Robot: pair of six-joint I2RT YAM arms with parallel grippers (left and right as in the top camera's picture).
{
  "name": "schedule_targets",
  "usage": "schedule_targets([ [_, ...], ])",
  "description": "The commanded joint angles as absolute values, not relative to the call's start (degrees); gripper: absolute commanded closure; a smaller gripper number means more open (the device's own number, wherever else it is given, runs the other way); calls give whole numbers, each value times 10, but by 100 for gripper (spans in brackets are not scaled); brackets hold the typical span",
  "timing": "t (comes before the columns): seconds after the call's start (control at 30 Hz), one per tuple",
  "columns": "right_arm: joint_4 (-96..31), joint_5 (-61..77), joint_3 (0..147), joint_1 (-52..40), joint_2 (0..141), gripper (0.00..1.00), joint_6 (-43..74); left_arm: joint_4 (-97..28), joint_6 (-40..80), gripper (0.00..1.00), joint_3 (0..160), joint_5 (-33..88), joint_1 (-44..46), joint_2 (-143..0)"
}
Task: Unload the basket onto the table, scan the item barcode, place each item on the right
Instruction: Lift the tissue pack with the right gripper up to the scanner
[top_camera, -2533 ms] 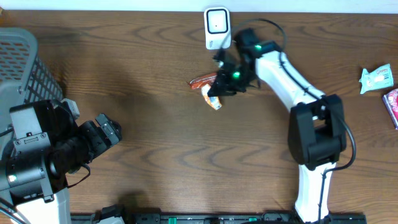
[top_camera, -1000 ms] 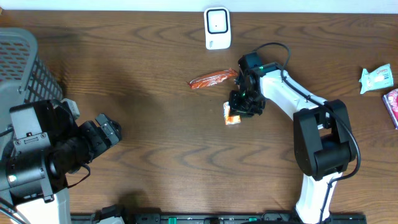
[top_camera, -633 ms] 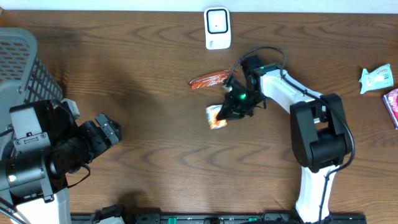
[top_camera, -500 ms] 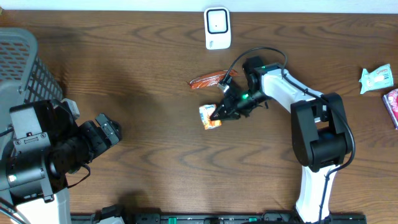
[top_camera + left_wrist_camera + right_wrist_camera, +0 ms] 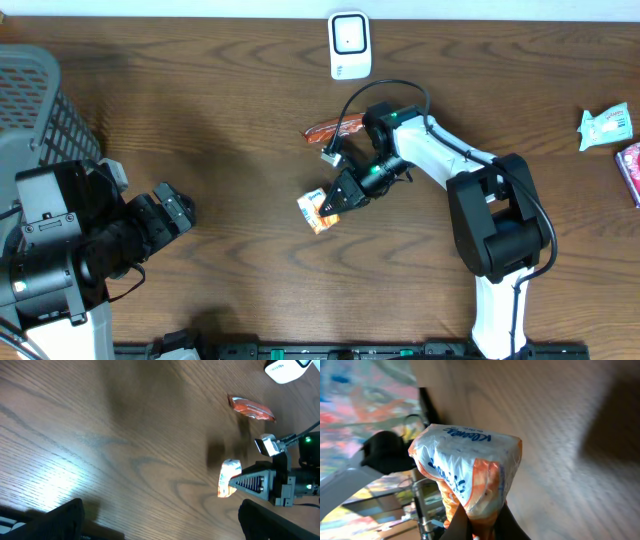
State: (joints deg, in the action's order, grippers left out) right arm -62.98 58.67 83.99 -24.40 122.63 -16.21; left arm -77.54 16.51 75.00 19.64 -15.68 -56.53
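The gap beside the pale packet is to the right of my right gripper in the overhead view. I will swing outward past the scanner (image 5: 349,45), then go to the gap and release.
The item is a small orange and white tissue pack (image 5: 318,211), held above the table's middle. My right gripper (image 5: 335,202) is shut on its right end, and the arm reaches left from the right side. In the right wrist view the pack (image 5: 470,467) fills the centre, pinched at its lower end by the dark fingers (image 5: 457,525). No barcode shows on the visible face. The white scanner (image 5: 349,45) stands at the back edge, well behind the pack. My left gripper (image 5: 176,211) stays open at the left, far from the pack (image 5: 229,478).
A red-orange snack packet (image 5: 335,130) lies between the scanner and the right arm. A grey mesh basket (image 5: 40,100) stands at the far left. A pale packet (image 5: 606,127) and a pink item (image 5: 630,170) lie at the right edge.
My right gripper has carried the tissue pack left and toward the table's front, away from the scanner. The left arm has not moved.
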Motion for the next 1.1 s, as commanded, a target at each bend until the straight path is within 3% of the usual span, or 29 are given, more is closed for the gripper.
schedule_targets([
  [0.0,-628,535,872,-260,1225,99,-116,-776,166,2,752,203,-157,-565],
  [0.1,-627,442,914,-271,1225,99,-35,-776,166,2,752,203,-157,-565],
  [0.23,-651,177,1008,-283,1225,99,137,-776,166,2,752,203,-157,-565],
  [0.37,-683,-23,1141,-293,1225,99,223,-776,166,2,752,203,-157,-565],
  [0.5,-611,-232,1213,-298,1225,99,263,-776,166,2,752,203,-157,-565],
  [0.63,-510,-296,1214,-292,1235,99,256,-776,166,2,752,203,-157,-565],
  [1.07,-277,-312,1214,-281,1317,99,187,-776,166,2,752,203,-157,-565],
])
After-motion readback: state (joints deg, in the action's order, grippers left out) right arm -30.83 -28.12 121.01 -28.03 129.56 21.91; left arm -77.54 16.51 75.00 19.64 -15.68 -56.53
